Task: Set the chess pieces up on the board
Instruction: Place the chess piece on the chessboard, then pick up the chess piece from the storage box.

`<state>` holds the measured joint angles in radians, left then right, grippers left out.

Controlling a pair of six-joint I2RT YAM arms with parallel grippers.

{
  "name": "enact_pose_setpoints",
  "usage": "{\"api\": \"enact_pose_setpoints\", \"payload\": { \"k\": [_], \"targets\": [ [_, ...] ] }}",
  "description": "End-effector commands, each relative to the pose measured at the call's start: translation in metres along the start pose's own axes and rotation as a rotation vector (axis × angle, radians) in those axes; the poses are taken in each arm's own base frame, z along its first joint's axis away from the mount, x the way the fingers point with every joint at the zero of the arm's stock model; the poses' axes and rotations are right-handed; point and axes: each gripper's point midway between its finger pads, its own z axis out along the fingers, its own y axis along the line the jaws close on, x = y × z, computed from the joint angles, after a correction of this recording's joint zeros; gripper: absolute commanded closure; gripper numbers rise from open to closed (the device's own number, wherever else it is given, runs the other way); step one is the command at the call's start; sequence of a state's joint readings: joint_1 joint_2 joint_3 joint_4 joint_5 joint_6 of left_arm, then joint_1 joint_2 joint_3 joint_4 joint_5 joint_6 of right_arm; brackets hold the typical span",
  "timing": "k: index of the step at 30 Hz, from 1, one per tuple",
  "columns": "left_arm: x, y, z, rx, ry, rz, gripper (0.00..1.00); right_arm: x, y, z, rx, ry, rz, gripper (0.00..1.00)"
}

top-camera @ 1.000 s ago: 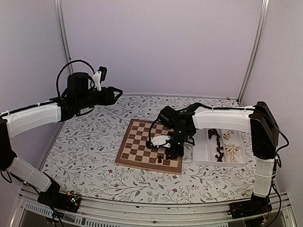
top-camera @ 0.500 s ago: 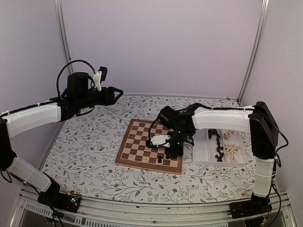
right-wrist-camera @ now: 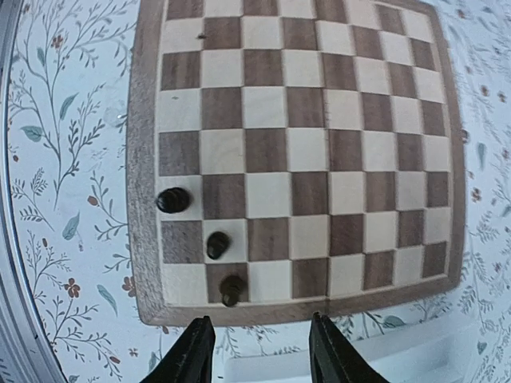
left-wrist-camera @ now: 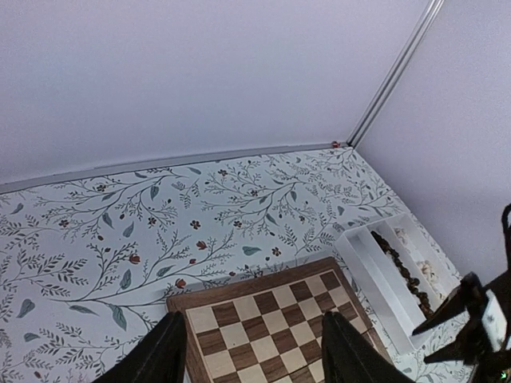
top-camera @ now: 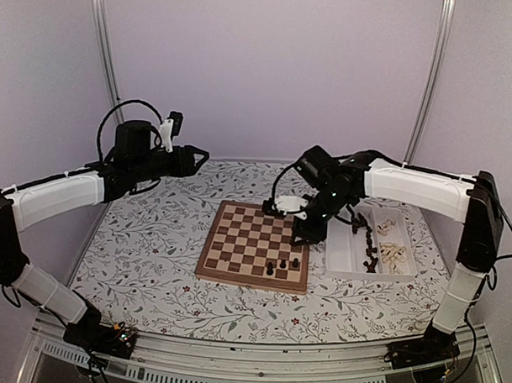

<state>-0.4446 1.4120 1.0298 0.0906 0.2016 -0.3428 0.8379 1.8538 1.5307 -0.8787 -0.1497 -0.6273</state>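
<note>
My right gripper should next move down and to the right in the top view, onto the dark pieces in the white tray, because the board [top-camera: 246, 246] still needs pieces.
The board [top-camera: 246, 246] lies mid-table. Three dark chess pieces [top-camera: 282, 265] stand in a short diagonal near its front right corner. They appear in the right wrist view as dark piece [right-wrist-camera: 172, 199], dark piece [right-wrist-camera: 216, 244] and dark piece [right-wrist-camera: 232, 289] by the board [right-wrist-camera: 303, 152] edge. My right gripper [top-camera: 302, 236] hovers over the board's right edge, open and empty [right-wrist-camera: 259, 355], apart from the pieces. The left gripper [top-camera: 198, 158] is raised at the far left, open and empty [left-wrist-camera: 254, 351], looking down on the board [left-wrist-camera: 271, 327].
A white compartment tray [top-camera: 344, 260] sits right of the board, holding several dark pieces [top-camera: 368, 242] and cream pieces [top-camera: 394, 253]. The tray [left-wrist-camera: 382, 279] also shows in the left wrist view. The floral cloth [top-camera: 144, 255] covers the table. Walls close the back and sides.
My right gripper has opened, lifted off the board's front right squares and moved back toward the tray, leaving a dark piece standing beside the others. The left arm has not moved.
</note>
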Motion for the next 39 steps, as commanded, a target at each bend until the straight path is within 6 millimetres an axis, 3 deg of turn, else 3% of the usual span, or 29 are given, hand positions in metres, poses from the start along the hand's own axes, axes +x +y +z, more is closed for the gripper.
{"api": "enact_pose_setpoints", "payload": {
  "k": [1, 5, 8, 14, 20, 24, 30, 35, 39],
  "targets": [
    [-0.003, 0.000, 0.005, 0.004, 0.007, 0.015, 0.40, 0.034, -0.053, -0.051, 0.093, -0.109, 0.187, 0.57],
    [0.002, 0.000, 0.010, 0.013, 0.030, 0.012, 0.40, 0.095, -0.101, -0.057, 0.197, -0.087, 0.393, 0.62],
    [0.006, 0.001, 0.013, 0.015, 0.044, 0.010, 0.40, 0.138, -0.122, -0.049, 0.230, -0.046, 0.514, 0.65],
    [0.008, 0.000, 0.015, 0.020, 0.057, 0.009, 0.40, 0.184, -0.142, -0.023, 0.271, 0.068, 0.609, 0.68],
    [0.006, 0.000, 0.014, 0.018, 0.050, 0.008, 0.40, 0.202, -0.151, 0.006, 0.261, 0.136, 0.668, 0.69],
    [0.006, -0.001, 0.013, 0.025, 0.050, 0.006, 0.40, 0.209, -0.158, 0.014, 0.269, 0.159, 0.705, 0.71],
    [0.006, -0.002, 0.014, 0.031, 0.052, 0.004, 0.40, 0.207, -0.156, 0.017, 0.236, 0.138, 0.726, 0.73],
    [0.008, -0.002, 0.015, 0.034, 0.059, -0.001, 0.40, 0.204, -0.158, 0.005, 0.259, 0.117, 0.728, 0.73],
    [0.012, -0.003, 0.018, 0.043, 0.070, -0.008, 0.40, 0.210, -0.158, 0.013, 0.250, 0.134, 0.738, 0.75]
  ]
}}
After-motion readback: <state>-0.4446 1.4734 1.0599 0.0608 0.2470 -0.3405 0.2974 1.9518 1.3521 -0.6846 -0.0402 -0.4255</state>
